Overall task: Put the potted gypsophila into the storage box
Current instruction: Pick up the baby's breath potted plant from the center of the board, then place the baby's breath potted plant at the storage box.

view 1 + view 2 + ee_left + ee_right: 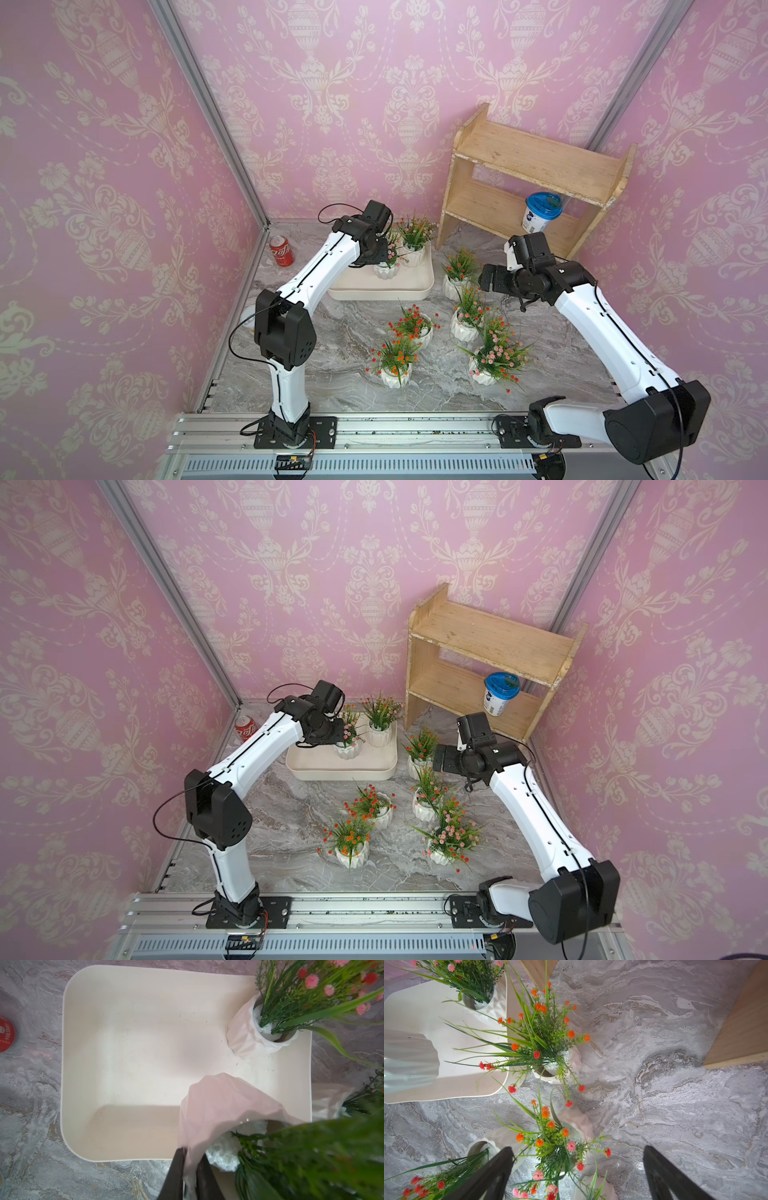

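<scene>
I need to move my left gripper toward the orange-flowered pot next and lower it into the box's empty near corner (417,281). I should let go of the rim of its pot there, because another pot fills the far corner.
The cream storage box (382,295) (340,776) (135,1053) sits at the back of the marble table. My left gripper (190,1167) is shut on the rim of a potted gypsophila (385,271) (348,752) (218,1105) with pink blossoms, inside the box. I cannot tell if its base touches the floor. A second pot (415,253) (247,1036) stands in the box's far corner. My right gripper (484,278) (578,1148) hangs open above an orange-flowered pot (455,286) (556,1068) just right of the box. Several more pots (467,326) stand on the table.
A red soda can (281,251) (6,1034) stands left of the box near the wall. The wooden two-tier shelf (536,166) stands at the back right, with a blue-lidded tub (542,212) on its lower tier. Pots cluster in the table's middle (395,376).
</scene>
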You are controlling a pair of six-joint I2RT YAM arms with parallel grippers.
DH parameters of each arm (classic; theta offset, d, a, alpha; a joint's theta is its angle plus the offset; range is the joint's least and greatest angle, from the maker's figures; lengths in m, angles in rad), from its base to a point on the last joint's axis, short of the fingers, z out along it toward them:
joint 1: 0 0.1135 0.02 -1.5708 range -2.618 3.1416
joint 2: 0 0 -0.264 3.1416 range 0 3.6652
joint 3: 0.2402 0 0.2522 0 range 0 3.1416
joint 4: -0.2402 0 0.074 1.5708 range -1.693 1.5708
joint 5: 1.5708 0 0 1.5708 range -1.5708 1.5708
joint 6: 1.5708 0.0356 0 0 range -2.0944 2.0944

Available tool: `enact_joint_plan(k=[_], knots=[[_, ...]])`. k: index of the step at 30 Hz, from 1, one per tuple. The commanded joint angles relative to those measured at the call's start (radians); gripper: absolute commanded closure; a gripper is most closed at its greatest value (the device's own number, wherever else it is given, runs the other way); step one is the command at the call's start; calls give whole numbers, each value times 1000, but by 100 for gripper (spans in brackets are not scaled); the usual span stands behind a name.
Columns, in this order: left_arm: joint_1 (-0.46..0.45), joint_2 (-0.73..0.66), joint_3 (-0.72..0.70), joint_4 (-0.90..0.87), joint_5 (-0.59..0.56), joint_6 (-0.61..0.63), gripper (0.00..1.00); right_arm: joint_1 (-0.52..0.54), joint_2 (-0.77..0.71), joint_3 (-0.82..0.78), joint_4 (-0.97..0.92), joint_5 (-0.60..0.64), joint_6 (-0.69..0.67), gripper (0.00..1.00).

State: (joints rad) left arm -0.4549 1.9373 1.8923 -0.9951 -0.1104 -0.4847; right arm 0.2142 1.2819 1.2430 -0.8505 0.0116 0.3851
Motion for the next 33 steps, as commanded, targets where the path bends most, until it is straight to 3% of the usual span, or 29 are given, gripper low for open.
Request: enact_joint_plan(k=[1, 16, 33], knots=[[-7, 44, 88, 34, 15, 26, 100, -16, -28, -16, -1, -23, -30, 0], [-93, 297, 357, -64, 62, 28, 100, -70, -35, -60, 16, -55, -46, 0], [-156, 388, 377, -73, 71, 27, 100, -84, -45, -60, -2, -62, -52, 0]])
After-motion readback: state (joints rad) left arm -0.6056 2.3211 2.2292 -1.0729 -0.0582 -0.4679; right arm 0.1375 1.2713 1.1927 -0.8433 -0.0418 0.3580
